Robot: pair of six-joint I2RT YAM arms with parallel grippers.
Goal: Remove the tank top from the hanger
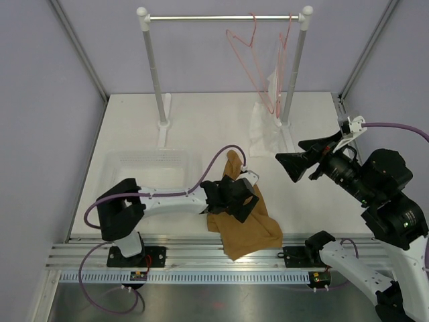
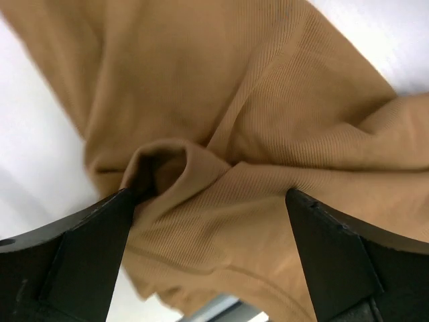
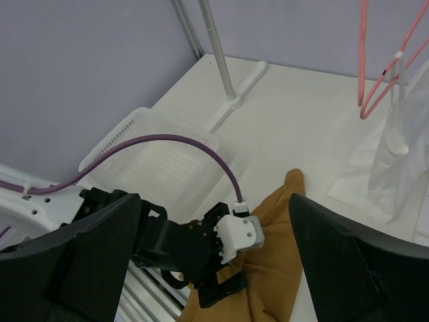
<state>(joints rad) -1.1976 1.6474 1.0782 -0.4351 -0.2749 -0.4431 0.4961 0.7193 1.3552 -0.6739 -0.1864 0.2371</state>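
The fold of the tank top already stands between the wide-open fingers of my left gripper, so I need to lower them a little next, onto the raised fold of cloth (image 2: 213, 189), and close them.
The tan-brown tank top (image 1: 244, 231) lies crumpled on the table by the front edge, off any hanger. It fills the left wrist view (image 2: 268, 100) and shows in the right wrist view (image 3: 281, 268). My left gripper (image 1: 244, 201) is open just above it, with a fold of cloth between the wide-apart jaws (image 2: 209, 194). My right gripper (image 1: 285, 164) is open and empty, raised at the right and facing the left gripper (image 3: 216, 200). Two pink wire hangers hang on the rail at the back right: one bare (image 1: 238, 52), one (image 1: 280, 74) with a white garment.
The white translucent garment (image 1: 268, 127) hangs down to the table at the right post (image 1: 295, 67). The rail (image 1: 221, 18) spans the back, with its left post (image 1: 155, 74). A clear plastic basket (image 1: 147, 155) sits left of the tank top, behind the left arm.
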